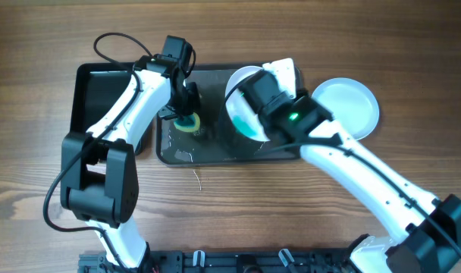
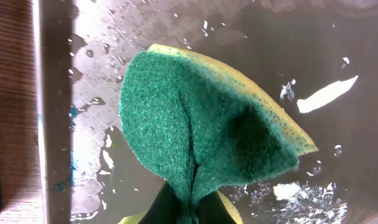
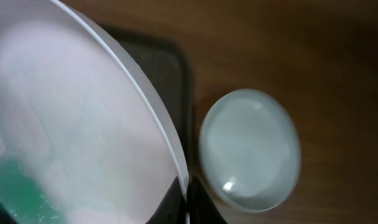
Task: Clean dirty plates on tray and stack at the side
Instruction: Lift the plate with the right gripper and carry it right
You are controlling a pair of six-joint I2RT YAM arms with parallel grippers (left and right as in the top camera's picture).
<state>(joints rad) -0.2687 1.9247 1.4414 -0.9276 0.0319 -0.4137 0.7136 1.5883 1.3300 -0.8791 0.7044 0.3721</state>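
I should next move my right gripper to the right in the overhead view and down, then let go of the white plate's rim over the clean pale plate (image 1: 352,106) (image 3: 250,149), already set beside the tray.
My right gripper (image 1: 259,97) is shut on the rim of a white plate (image 1: 244,120) with a teal-green smear and holds it tilted over the dark-grey tray (image 1: 215,152). In the right wrist view the fingers (image 3: 186,200) pinch that plate's edge (image 3: 71,124). A clean pale plate (image 1: 352,106) lies on the table right of the tray; it also shows in the right wrist view (image 3: 251,149). My left gripper (image 1: 186,105) is shut on a green-and-yellow sponge (image 1: 187,123) and holds it above the wet tray, as the left wrist view shows (image 2: 201,130). A third plate is not in view.
A smaller, deeper black tray (image 1: 101,91) sits left of the dark-grey tray, partly under my left arm. The dark-grey tray's floor (image 2: 301,37) is wet with droplets and foam. Bare wood table (image 1: 238,212) lies in front.
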